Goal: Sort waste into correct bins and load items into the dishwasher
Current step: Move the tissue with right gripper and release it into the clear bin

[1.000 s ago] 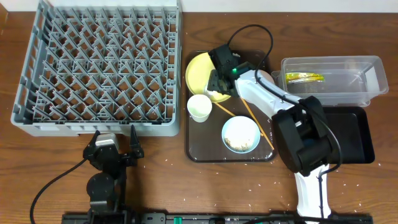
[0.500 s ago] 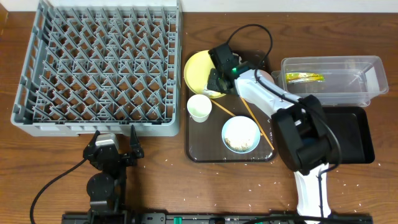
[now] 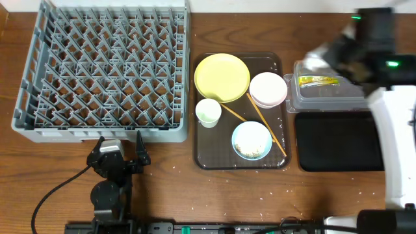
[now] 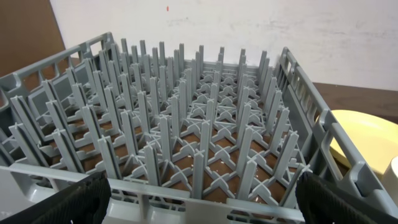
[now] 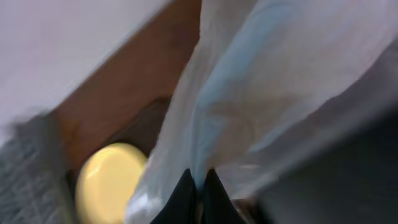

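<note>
I will lower my right gripper and move it to the right in the overhead view, into the clear bin's empty space beside the sachet, because the napkin [image 3: 318, 54] is still hanging high.
My right gripper [image 5: 199, 180] is shut on the crumpled white napkin [image 5: 249, 93], which hangs blurred in front of the wrist camera. From overhead the right gripper [image 3: 335, 52] holds the napkin [image 3: 318, 54] above the clear bin's [image 3: 344, 99] left end. The green-and-yellow sachet [image 3: 317, 81] lies in that bin. The black bin [image 3: 338, 143] is just in front of it. The yellow plate [image 3: 221, 77], white bowl [image 3: 268, 90], white cup [image 3: 208, 112] and light-blue bowl [image 3: 251, 140] with rice sit on the brown tray [image 3: 214, 158]. My left gripper [image 3: 120, 148] stands open at the front edge of the grey dishwasher rack [image 3: 104, 71].
Two wooden chopsticks [image 3: 263, 120] lie across the tray between the bowls. Small white specks [image 3: 260, 194] are scattered on the table in front of the tray. In the left wrist view the rack [image 4: 199, 124] fills the frame between the left gripper [image 4: 202, 205] fingers.
The right arm has swung from the yellow plate to the right, carrying the napkin to above the clear bin. The white bowl is now uncovered. The left arm has not moved.
</note>
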`<state>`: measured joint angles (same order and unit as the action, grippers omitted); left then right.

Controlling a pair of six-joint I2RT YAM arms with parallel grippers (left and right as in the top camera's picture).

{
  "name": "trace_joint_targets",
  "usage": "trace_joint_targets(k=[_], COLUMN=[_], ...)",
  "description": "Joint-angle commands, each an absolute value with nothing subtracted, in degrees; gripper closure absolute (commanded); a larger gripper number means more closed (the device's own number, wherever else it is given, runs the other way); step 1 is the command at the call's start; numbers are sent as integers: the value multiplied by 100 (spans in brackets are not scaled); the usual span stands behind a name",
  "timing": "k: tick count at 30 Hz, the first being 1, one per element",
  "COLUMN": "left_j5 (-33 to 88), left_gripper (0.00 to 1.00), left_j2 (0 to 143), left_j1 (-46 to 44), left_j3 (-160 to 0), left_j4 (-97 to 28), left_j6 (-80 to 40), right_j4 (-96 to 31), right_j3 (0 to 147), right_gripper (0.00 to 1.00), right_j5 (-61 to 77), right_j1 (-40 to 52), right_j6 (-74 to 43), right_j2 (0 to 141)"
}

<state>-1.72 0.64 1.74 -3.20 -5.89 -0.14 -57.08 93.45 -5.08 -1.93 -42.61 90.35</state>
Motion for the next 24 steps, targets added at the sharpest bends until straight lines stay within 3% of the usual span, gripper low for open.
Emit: trace_joint_targets(k=[1, 7, 10, 11, 14, 19, 24], left_j5=[-235, -235, -235, -235, -237, -235, -237], left_gripper=[5, 5, 5, 5, 5, 5, 5], left_j2=[40, 40, 40, 40, 40, 40, 40], left_j1=[198, 196, 198, 198, 198, 198, 198], left_j3=[-145, -145, -145, -145, -145, -145, -145], left_j4=[-652, -652, -652, -652, -652, -652, -652], left_j6=[21, 21, 21, 21, 21, 21, 21], right_j4=[-5802, -4797, -3959, -3704, -3454, -3365, -3957], right_j3=[8995, 7992, 7618, 7533, 7513, 7752, 8147], right_gripper=[99, 98, 60, 51, 40, 34, 34], right_j5=[-746, -755, -779, -762, -530, 534, 1761], right_j1=[-716, -1070, -1070, -1070, -1068, -1026, -714], right_j6=[-4724, -4908, -4368, -4163, -3830, -2862, -1922], right_j2=[9384, 9679, 9791, 9819, 9830, 9585, 9170])
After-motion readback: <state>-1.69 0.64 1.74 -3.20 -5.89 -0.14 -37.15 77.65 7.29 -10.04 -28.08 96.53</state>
